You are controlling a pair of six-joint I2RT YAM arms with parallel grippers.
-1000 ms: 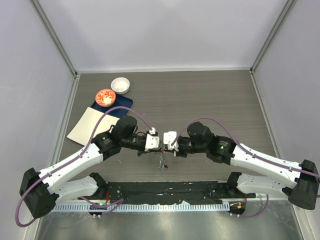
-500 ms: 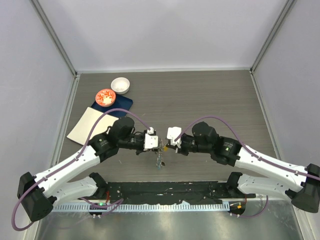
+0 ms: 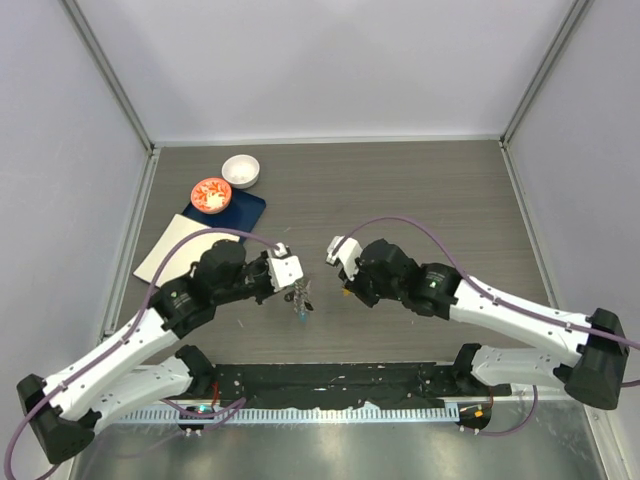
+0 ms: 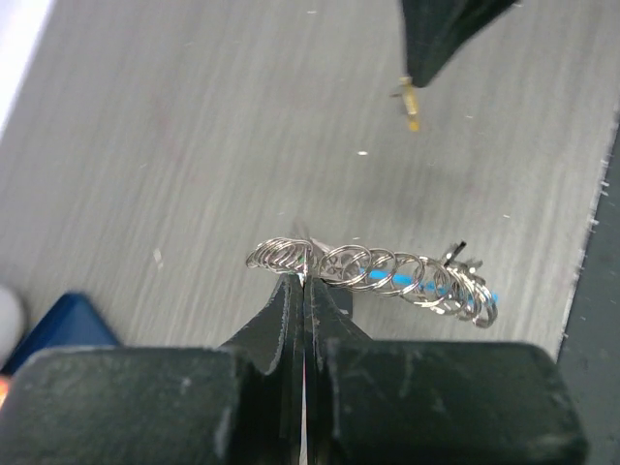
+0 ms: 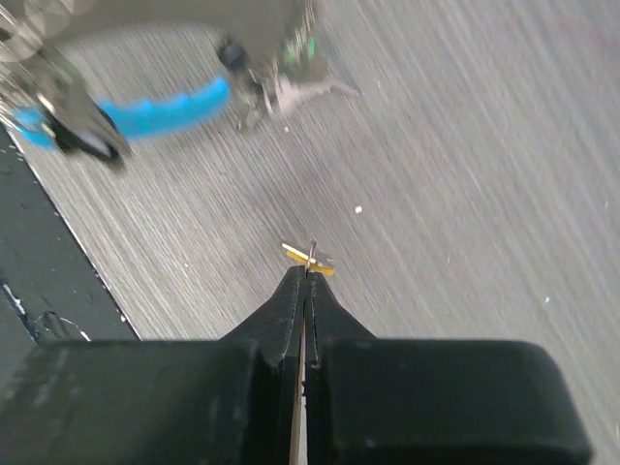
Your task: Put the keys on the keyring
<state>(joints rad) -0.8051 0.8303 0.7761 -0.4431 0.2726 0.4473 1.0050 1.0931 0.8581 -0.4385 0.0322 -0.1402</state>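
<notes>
I will next tilt my right gripper and lower it outward to release the small key on the bare tabletop, clear of the keyring [image 4: 373,276].
My left gripper [image 3: 296,289] is shut on the keyring [image 4: 373,276], a loop of small metal rings with a blue plastic piece, and holds it above the table. The keyring hangs below the fingers in the top view [image 3: 301,304]. My right gripper [image 3: 347,289] is shut on a small key with a yellow tag [image 5: 312,257], a short way right of the keyring. That key also shows in the left wrist view [image 4: 412,103] under the right fingertips [image 4: 436,44]. In the right wrist view the blue piece [image 5: 145,111] is blurred, and a key with a green tag [image 5: 291,68] hangs by it.
A red-patterned dish [image 3: 211,194] and a white bowl [image 3: 241,170] stand at the back left, by a dark blue pad [image 3: 240,208] and a white sheet [image 3: 178,250]. A black mat [image 3: 330,380] runs along the table's near edge.
The two grippers, close together at the centre before, have drawn apart. The left one carried the keyring left and a little farther away; the right one pulled back to the right with the yellow-tagged key.
</notes>
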